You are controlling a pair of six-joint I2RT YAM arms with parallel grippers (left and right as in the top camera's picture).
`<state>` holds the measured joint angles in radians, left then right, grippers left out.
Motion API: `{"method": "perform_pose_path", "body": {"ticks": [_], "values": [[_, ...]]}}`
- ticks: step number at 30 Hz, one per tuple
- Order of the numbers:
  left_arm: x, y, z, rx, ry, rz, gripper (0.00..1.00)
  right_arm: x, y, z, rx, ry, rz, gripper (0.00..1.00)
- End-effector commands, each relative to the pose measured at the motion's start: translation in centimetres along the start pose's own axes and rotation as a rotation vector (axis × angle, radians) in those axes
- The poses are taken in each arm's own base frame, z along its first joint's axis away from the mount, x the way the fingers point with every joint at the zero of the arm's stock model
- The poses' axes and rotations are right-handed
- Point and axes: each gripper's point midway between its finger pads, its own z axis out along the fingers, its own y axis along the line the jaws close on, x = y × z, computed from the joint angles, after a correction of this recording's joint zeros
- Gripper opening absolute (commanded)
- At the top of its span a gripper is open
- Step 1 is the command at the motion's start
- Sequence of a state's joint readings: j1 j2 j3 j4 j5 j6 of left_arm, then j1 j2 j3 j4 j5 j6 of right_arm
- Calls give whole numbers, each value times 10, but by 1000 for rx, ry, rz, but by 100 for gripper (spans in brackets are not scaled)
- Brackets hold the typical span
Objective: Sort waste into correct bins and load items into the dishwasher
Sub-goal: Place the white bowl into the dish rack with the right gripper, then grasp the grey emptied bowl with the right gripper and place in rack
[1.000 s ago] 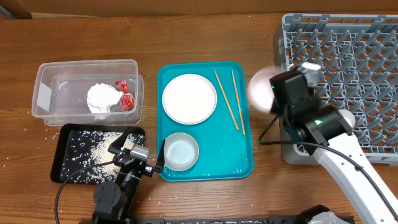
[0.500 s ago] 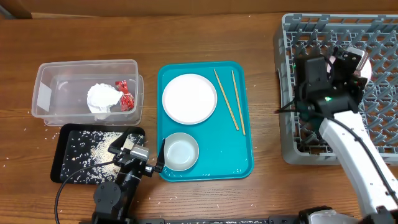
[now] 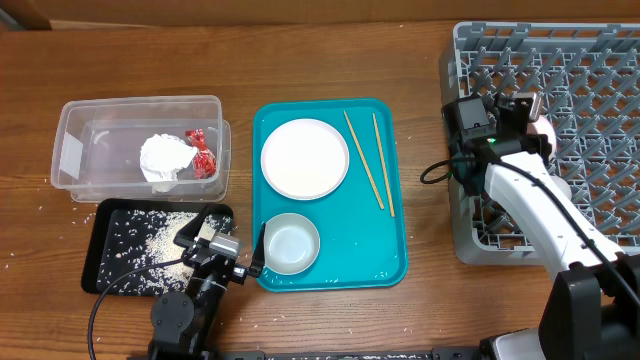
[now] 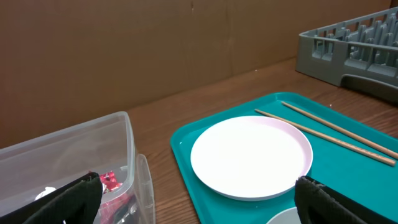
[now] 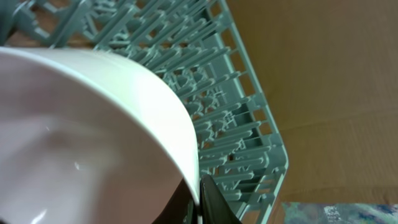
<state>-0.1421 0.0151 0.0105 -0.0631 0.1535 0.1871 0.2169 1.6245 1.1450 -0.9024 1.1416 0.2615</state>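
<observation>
My right gripper should next lower the white bowl, back and toward the grey rack's edge by the teal tray.
My right gripper [image 3: 520,108] is shut on the rim of a white bowl [image 3: 543,126] and holds it over the left part of the grey dish rack [image 3: 590,60]. In the right wrist view the bowl [image 5: 87,137] fills the left half of the frame, its rim pinched between my fingers [image 5: 199,200], with rack pegs [image 5: 236,106] behind. My left gripper [image 3: 226,250] is open and empty at the teal tray's front left corner. The white plate [image 3: 305,158], a second bowl [image 3: 291,243] and two chopsticks [image 3: 368,160] lie on that tray. The plate [image 4: 251,155] also shows in the left wrist view.
The clear tub [image 3: 140,112] holds the tissue wad [image 3: 165,157] and red wrapper [image 3: 200,152]. The black tray [image 3: 105,270] in front of it holds rice grains [image 3: 160,240]. The teal tray [image 3: 390,250] sits mid-table. Loose grains dot the wood near the black tray.
My right arm carried the bowl from beside the rack's left edge to over the rack, then back to its left part. The left arm has not moved.
</observation>
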Motion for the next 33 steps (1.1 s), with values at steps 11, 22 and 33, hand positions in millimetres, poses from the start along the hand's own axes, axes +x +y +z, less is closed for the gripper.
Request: {"method": "perform_pose_path", "body": {"ticks": [11,22,33], "values": [[1,2,0,-12,-3,8,100,31,36,-49,-184,59,-125,13],[1,2,0,-12,-3,8,100,14,68,-116,-444,25,-138,36],[1,2,0,-12,-3,8,100,78,158,-309,-1380,266,-355,46]]}}
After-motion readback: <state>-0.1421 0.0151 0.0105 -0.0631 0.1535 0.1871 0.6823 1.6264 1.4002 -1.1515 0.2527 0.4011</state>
